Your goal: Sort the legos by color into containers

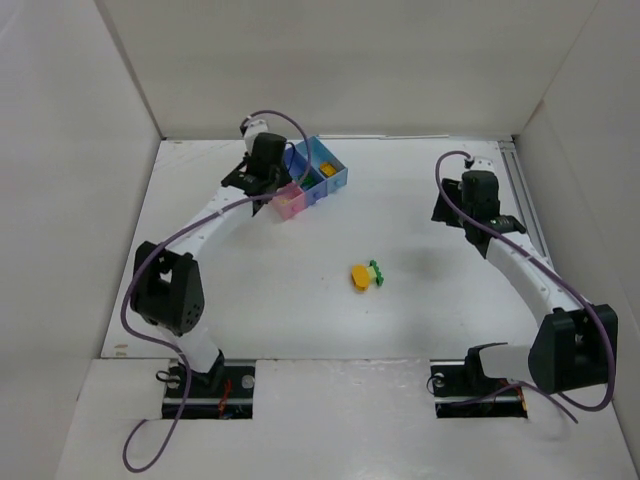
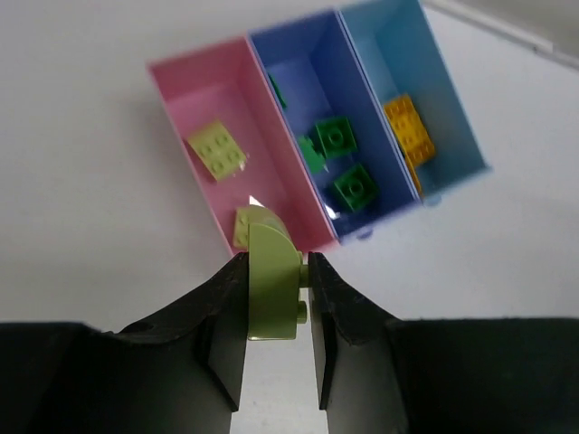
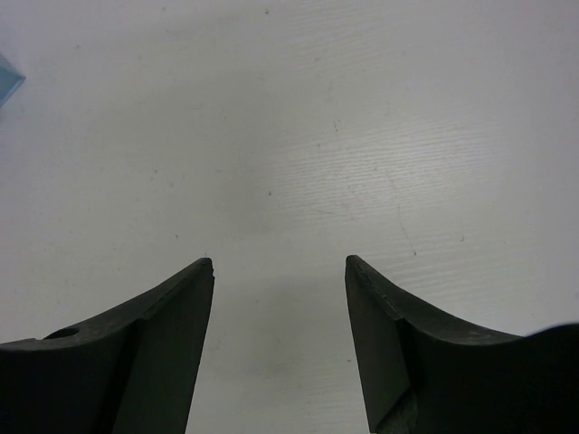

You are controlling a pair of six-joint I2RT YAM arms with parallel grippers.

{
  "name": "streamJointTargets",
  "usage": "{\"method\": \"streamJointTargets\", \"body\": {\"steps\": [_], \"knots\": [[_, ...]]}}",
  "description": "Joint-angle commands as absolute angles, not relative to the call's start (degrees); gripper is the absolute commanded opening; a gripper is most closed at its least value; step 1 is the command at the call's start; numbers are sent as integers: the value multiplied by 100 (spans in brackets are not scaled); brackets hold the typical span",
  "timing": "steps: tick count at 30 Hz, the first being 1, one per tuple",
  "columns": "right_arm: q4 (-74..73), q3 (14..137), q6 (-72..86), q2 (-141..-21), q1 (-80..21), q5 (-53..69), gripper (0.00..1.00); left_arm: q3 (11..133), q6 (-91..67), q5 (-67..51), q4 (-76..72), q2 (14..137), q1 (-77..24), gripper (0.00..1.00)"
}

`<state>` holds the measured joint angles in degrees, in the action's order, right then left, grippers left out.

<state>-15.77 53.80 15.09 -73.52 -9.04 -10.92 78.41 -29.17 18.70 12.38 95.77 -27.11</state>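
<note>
The robot will next lower its right gripper back and across onto the green lego's far end (image 1: 374, 265), since that lego is below the gripper, to the gripper's left in the top view.
My left gripper (image 2: 276, 262) is shut on a pale yellow-green lego (image 2: 271, 294), held on edge just above the near end of the pink container (image 2: 181, 99). Two more pale legos (image 2: 217, 149) lie inside that bin. The purple-blue container (image 2: 298, 63) holds dark green legos (image 2: 335, 136), and the light blue one (image 2: 407, 54) holds an orange-yellow lego (image 2: 407, 127). An orange lego (image 1: 360, 275) and a green lego (image 1: 376, 270) lie together mid-table. My right gripper (image 3: 279, 262) stands open over bare table at the right, with nothing between its fingers.
White walls enclose the table on the left, back and right. The row of bins (image 1: 310, 185) sits at the back, left of centre. A corner of the light blue bin (image 3: 7, 81) shows at the left edge of the right wrist view.
</note>
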Motion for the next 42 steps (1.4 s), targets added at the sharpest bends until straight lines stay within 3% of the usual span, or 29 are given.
{"method": "streamJointTargets", "body": {"steps": [1,10,13,19,23,24,26,34,42], "knots": [[-1204,5704,1231,-7356,-949,-853,65,8165,-2734,2004,1012,9684,-2445,26],[-1502,5994,985,-7690,-1301,-1011,67,9368,-2540,1811,1081,10766,-1934,30],[-1643,5994,906,-7743,-1424,-1011,69,9448,-2689,1811,1134,10890,-1872,41],[-2170,6056,792,-7805,-2002,-1256,69,9500,-2698,1626,1089,10951,-1811,48],[-2285,5933,843,-7690,-2407,-1257,69,9283,-2698,1548,1090,10688,-1811,70],[-2337,5933,922,-7690,-2495,-1179,69,9186,-2698,1547,1038,10592,-1811,86],[-2338,5819,1071,-7760,-2802,-1178,69,8957,-2750,1485,1037,10214,-1811,98],[-2013,5835,2231,-8664,-3814,-1608,62,6947,-3058,1469,835,8676,-2443,100],[-1635,5906,2251,-9324,-3990,-1802,57,5740,-3393,1178,712,7911,-3031,100]]}}
